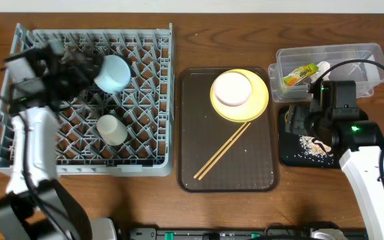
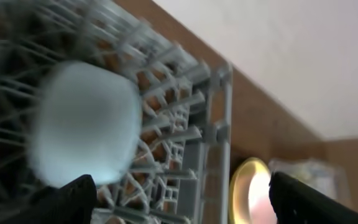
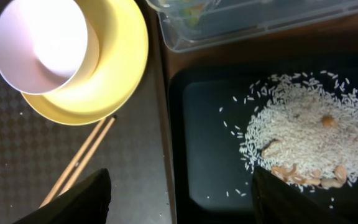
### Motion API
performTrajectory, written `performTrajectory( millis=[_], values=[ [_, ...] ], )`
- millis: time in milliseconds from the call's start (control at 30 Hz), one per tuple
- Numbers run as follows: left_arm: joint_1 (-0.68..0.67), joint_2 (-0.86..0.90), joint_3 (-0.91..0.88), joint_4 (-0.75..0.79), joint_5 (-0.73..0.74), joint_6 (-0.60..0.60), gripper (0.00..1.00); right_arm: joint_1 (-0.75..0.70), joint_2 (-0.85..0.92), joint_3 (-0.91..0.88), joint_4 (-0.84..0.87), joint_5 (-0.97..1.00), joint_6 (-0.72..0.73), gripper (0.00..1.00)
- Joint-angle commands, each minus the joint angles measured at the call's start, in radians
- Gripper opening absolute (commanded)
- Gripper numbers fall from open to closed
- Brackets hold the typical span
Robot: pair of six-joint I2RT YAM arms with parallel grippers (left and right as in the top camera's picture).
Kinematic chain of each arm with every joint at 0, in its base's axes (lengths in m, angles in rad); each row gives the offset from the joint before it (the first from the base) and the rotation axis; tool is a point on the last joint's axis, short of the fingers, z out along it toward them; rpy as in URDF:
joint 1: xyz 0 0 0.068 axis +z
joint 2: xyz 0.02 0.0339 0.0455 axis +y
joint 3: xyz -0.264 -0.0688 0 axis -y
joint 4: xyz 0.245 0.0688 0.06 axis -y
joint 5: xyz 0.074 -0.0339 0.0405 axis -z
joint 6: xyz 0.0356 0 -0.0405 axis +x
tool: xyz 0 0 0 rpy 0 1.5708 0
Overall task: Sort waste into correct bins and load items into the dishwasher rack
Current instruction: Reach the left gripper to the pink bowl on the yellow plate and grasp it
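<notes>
My left gripper should leave the rack [image 1: 149, 143] next and go down to the white bowl's rim facing the black tray [image 1: 250, 91], because the white bowl is still on the yellow plate.
The grey dishwasher rack [image 1: 149, 143] holds the light blue bowl [image 1: 114, 72] and the small white cup [image 1: 111, 129]. My left gripper [image 1: 84, 67] hovers open just left of the blue bowl; in the blurred left wrist view the bowl [image 2: 82, 124] lies beyond the open jaws [image 2: 179, 202], not between them. The white bowl [image 1: 232, 89] sits on the yellow plate [image 1: 259, 107], with the chopsticks [image 1: 222, 152] beside it. My right gripper [image 1: 297, 120] is open and empty over the black tray's [image 3: 210, 137] left edge. Rice leftovers [image 3: 309, 130] lie in that tray. The wrapper [image 1: 299, 73] and the white scrap [image 1: 323, 66] lie in the clear tub [image 1: 369, 53].
The brown serving tray [image 1: 245, 173] sits between the rack and the bins and carries the plate, bowl and chopsticks. The right wrist view shows its patterned surface [image 3: 17, 168] next to the black tray. My right arm covers part of the black tray in the overhead view.
</notes>
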Motion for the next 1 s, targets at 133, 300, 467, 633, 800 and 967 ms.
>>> performTrajectory(
  millis=[133, 300, 467, 633, 800, 967],
  values=[
    [-0.321, -0.044, 0.020, -0.064, -0.351, 0.105, 0.90, -0.008, -0.006, 0.019, -0.058, 0.133, 0.028, 0.72],
    [-0.539, -0.040, 0.066, -0.148, -0.568, 0.142, 0.90, -0.013, -0.006, 0.019, -0.085, 0.174, 0.028, 0.72],
    [-0.702, -0.001, 0.150, -0.230, -0.669, 0.194, 0.90, -0.043, -0.006, 0.019, -0.121, 0.220, 0.072, 0.72],
    [-0.797, 0.086, 0.228, -0.238, -0.689, 0.264, 0.90, -0.089, -0.006, 0.019, -0.168, 0.257, 0.095, 0.73],
    [-0.866, 0.196, 0.282, -0.169, -0.686, 0.364, 0.91, -0.121, -0.006, 0.019, -0.180, 0.254, 0.094, 0.74],
    [-0.937, 0.294, 0.282, -0.068, -0.683, 0.404, 0.91, -0.122, -0.006, 0.019, -0.180, 0.255, 0.094, 0.75]
  ],
)
